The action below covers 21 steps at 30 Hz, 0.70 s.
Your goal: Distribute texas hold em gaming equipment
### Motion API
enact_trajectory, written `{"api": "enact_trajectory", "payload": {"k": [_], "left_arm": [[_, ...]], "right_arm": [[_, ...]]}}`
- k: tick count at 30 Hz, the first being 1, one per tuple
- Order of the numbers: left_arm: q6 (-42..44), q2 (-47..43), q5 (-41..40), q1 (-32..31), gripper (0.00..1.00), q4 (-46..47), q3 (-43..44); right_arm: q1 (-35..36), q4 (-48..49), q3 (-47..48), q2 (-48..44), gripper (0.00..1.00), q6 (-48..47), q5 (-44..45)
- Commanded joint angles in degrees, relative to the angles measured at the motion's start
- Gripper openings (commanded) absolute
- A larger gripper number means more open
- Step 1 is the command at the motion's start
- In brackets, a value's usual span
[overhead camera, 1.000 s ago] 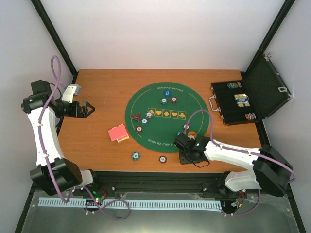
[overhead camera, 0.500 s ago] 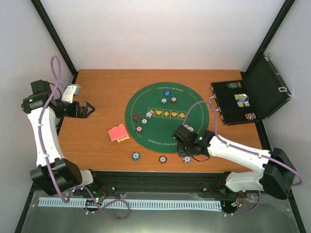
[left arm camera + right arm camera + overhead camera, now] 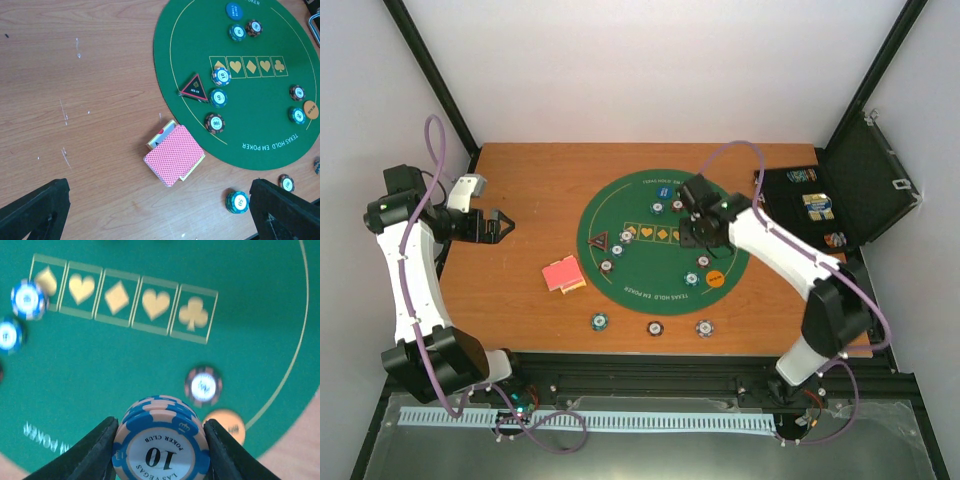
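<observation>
The robot's right gripper will move the chip stack outward and down beside the dark chip near the blue button [image 3: 663,191] and let go of it, since the green there is bare.
My right gripper [image 3: 161,452] is shut on a small stack of blue-and-peach "10" poker chips [image 3: 161,437], held above the green mat [image 3: 100,390]. In the top view this gripper [image 3: 699,237] hangs over the mat's right half, near two chips [image 3: 692,279] and the orange button [image 3: 714,278]. The blue button [image 3: 663,191], the black triangle [image 3: 602,241] and other chips [image 3: 617,250] lie on the mat. Pink-backed cards [image 3: 175,154] rest on the wood left of the mat. My left gripper [image 3: 501,225] is open and empty over the table's left side.
The open black case [image 3: 820,210] stands at the right edge with boxes inside. Three chips [image 3: 655,327] lie in a row on the wood near the front edge. The right arm's cable [image 3: 730,148] arcs over the mat's far side.
The right arm rose from the near table edge and swung back over the mat's right half with the chip stack. A chip now shows where the gripper stood. The left arm is still.
</observation>
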Motion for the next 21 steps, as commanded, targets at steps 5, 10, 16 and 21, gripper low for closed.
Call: {"api": "enact_trajectory", "payload": {"k": [5, 10, 16, 21], "left_arm": [[0.1, 0.6, 0.4, 0.0, 1.00, 0.2, 1.6], [0.8, 1.5, 0.5, 0.0, 1.00, 0.0, 1.9], [1.7, 1.8, 0.8, 0.0, 1.00, 0.2, 0.3], [2.1, 2.0, 0.7, 0.0, 1.00, 0.6, -0.6]], "right_arm": [[-9.5, 0.5, 20.1, 20.2, 0.24, -9.4, -3.9], [-13.8, -0.5, 30.7, 30.2, 0.24, -10.4, -6.3], [-16.3, -3.1, 40.1, 40.0, 0.24, -11.8, -7.0], [-17.5, -3.3, 43.8, 44.6, 0.24, -11.5, -8.0]]}}
